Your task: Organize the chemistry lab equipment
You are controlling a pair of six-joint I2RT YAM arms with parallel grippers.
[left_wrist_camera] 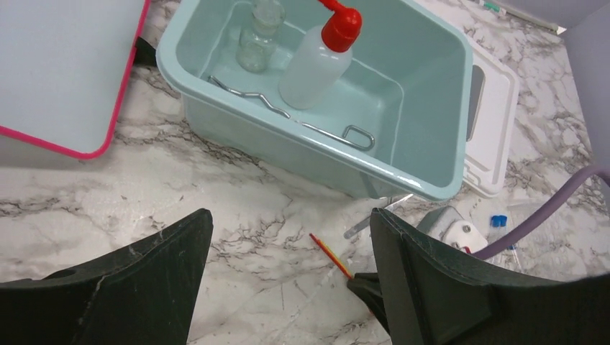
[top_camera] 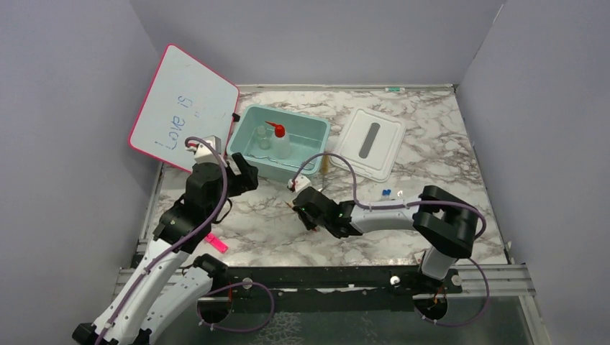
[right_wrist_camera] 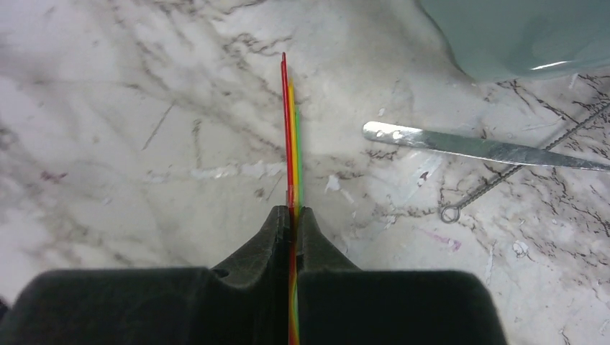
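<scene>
My right gripper raises the tool outward over the bin's near side next, then lowers the tool beside the squeeze bottle.
My right gripper (right_wrist_camera: 293, 212) is shut on the thin red-handled tool (right_wrist_camera: 289, 129), a bundle of red, yellow and green strands that pokes forward just above the table. The tool also shows in the left wrist view (left_wrist_camera: 331, 255). In the top view the right gripper (top_camera: 301, 208) is in front of the teal bin (top_camera: 273, 167). The bin (left_wrist_camera: 288, 147) holds the squeeze bottle with red nozzle (left_wrist_camera: 316, 61), a small clear glass flask (left_wrist_camera: 257, 43) and a bent metal rod (left_wrist_camera: 288, 115). My left gripper (left_wrist_camera: 288, 215) is open and empty, above the table before the bin. Blue-capped vials (top_camera: 386, 192) lie to the right.
A flat metal spatula (right_wrist_camera: 489, 147) and a thin wire brush (right_wrist_camera: 518, 169) lie on the table by the bin's corner (right_wrist_camera: 525, 36). The white lid (top_camera: 370, 140) lies right of the bin. The pink-edged whiteboard (top_camera: 183, 108) leans at the left. A pink highlighter (top_camera: 216, 243) lies near the left arm.
</scene>
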